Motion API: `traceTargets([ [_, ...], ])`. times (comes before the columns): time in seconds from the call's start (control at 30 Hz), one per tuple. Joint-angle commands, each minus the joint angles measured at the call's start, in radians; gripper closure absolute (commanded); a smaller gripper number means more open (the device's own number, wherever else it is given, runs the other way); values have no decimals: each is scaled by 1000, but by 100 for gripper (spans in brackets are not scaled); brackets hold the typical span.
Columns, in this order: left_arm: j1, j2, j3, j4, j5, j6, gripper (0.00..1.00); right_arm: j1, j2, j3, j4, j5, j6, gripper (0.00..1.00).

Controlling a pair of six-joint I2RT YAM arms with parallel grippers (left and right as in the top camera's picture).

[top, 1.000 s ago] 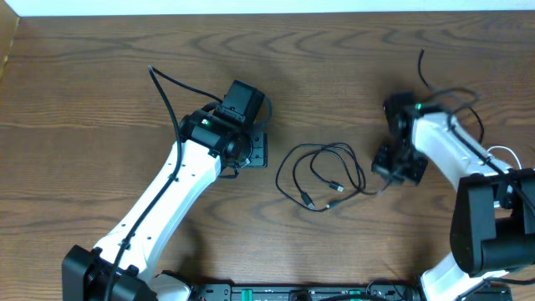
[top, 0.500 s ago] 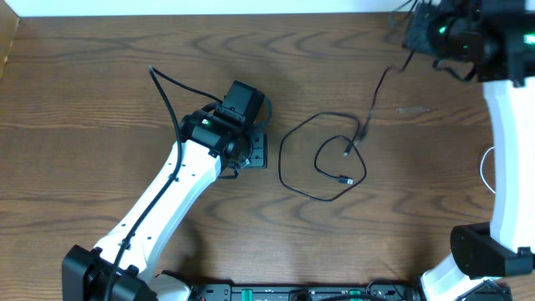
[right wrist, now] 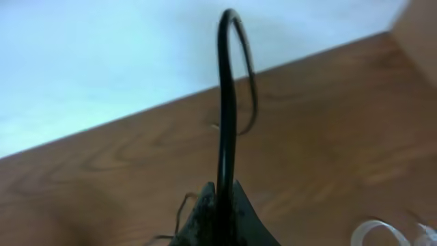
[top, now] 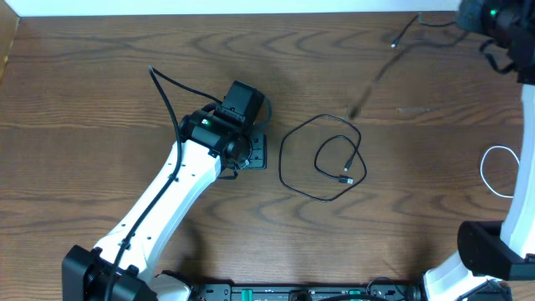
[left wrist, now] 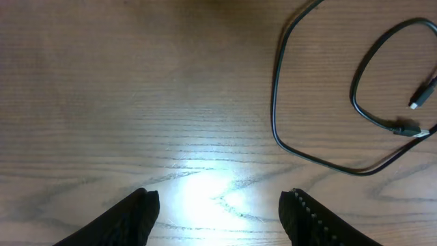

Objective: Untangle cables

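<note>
Next I will swing my right gripper back toward the white cable (top: 497, 171) (right wrist: 377, 224) and release the second black cable there, since the other black cable's loop already occupies the middle of the table.
A black cable (top: 322, 159) lies in a loose loop with its plug ends inside, at mid-table. It also shows in the left wrist view (left wrist: 276, 102). My left gripper (top: 253, 150) is held above the table just left of the loop, open and empty (left wrist: 220, 205). My right gripper (top: 475, 17) is at the far right corner, raised, shut on a second black cable (right wrist: 224, 102) between its jaws (right wrist: 222, 201). This cable's free end (top: 393, 42) hangs blurred in the air. A white cable (top: 497, 171) lies coiled at the right edge.
The brown wooden table (top: 100, 75) ends at a white wall along the far side. The white cable also shows in the right wrist view (right wrist: 372, 232). A thick black arm cable (top: 163, 88) arcs over the left arm.
My right gripper has risen from mid-table to the far right corner, pulling one black cable out of the tangle. The other black cable has stayed as a single loop. The left arm has not moved.
</note>
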Motion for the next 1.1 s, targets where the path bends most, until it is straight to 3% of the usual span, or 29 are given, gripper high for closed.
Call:
traceTargets([
  [0.0, 4, -2, 5, -7, -16, -9, 38, -99, 1, 4, -8, 109, -45, 99],
  [0.17, 4, -2, 5, -16, -16, -9, 38, -291, 1, 2, 36, 145, -6, 99],
  [0.37, 4, -2, 5, -18, -16, -9, 38, -412, 13, -74, 37, 114, 14, 99],
  [0.8, 4, -2, 5, -18, -5, -9, 38, -501, 33, -468, 226, 103, 20, 99],
  [1.07, 4, -2, 5, -18, -5, -9, 38, -579, 33, -542, 310, 102, 27, 99],
])
